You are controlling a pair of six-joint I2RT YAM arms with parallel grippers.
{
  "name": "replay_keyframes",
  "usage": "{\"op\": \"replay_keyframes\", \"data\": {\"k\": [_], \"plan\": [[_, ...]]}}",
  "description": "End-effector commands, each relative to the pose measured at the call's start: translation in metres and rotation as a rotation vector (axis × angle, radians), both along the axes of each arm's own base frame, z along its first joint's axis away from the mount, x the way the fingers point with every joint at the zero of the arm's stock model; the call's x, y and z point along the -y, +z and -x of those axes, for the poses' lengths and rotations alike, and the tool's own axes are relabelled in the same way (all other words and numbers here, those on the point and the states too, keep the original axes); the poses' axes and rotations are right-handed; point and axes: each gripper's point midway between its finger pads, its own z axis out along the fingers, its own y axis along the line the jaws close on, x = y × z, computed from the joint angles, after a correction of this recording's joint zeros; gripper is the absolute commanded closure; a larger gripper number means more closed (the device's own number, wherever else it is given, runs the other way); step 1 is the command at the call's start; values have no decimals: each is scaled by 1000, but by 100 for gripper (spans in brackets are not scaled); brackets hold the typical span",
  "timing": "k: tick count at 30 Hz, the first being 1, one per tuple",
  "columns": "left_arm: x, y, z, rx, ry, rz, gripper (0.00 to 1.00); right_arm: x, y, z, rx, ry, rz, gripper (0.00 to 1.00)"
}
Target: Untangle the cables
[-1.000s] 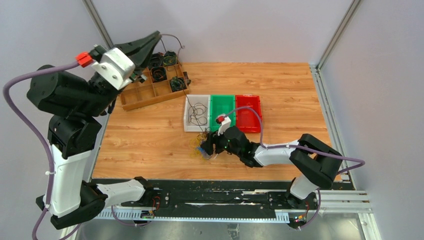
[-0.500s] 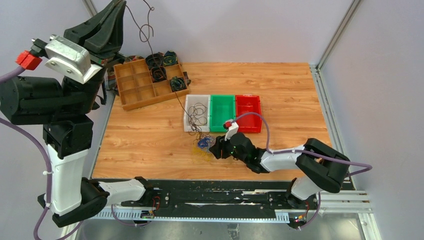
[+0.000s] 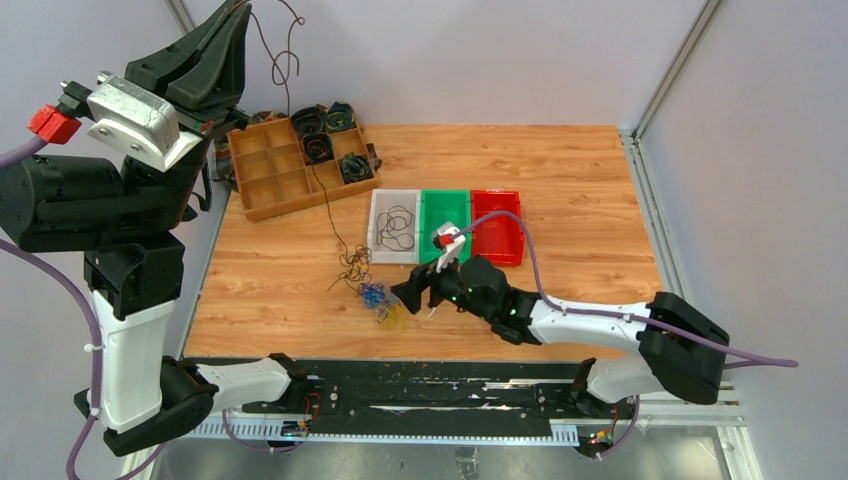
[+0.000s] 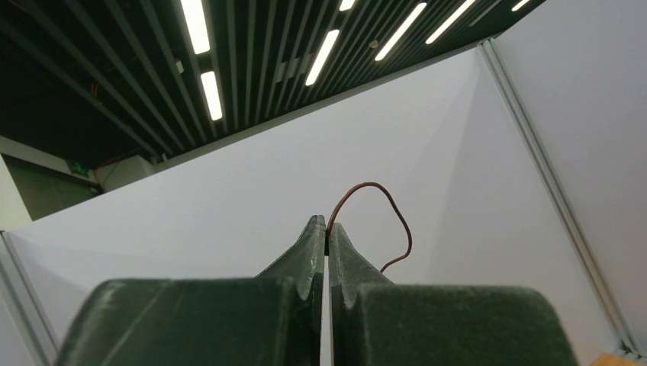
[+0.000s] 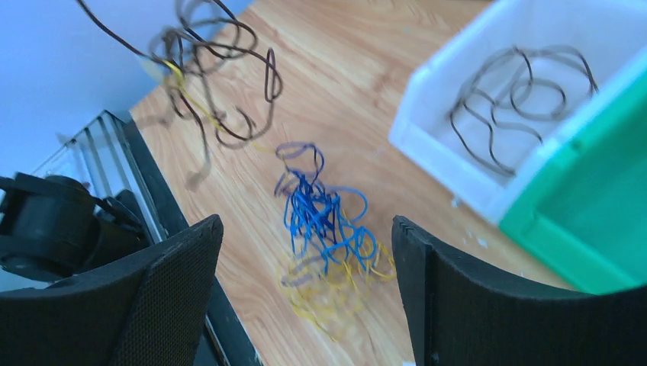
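My right gripper goes outward and to the left in the top view next, past the blue cables onto the dark cable's heap. Its loops hang off the wood.
My left gripper is raised high at the far left, shut on one end of a thin dark cable. That cable hangs down to a loose bunch just above the table, left of the white bin. In the left wrist view the jaws pinch the dark cable. A small tangle of blue cables and yellow cables lies on the wood. My right gripper hovers open just to its right. The right wrist view shows the blue cables and the yellow cables between the open fingers, untouched.
The white bin holds a loose black cable; a green bin and a red bin stand beside it. A wooden divided tray with dark coils sits at the back left. The table's near edge lies in front of the tangle.
The left arm has lifted the dark cable; its lower bunch has come away from the blue and yellow tangle and swung left. My right gripper has opened and risen.
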Motion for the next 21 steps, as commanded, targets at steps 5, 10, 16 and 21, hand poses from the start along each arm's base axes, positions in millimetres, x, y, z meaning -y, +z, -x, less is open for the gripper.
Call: {"op": "replay_keyframes", "data": {"k": [5,10,16,21], "plan": [[-2,10,10,32,-19,10,100,-61,12,5,53,164,4,19],[-3,11,13,37,-23,9,100,-77,8,-7,40,133,-23,28],[-1,11,15,42,-36,2,100,-100,18,-13,41,149,-72,29],[-1,10,16,45,-28,-18,100,-109,20,-16,32,155,-81,45]]}}
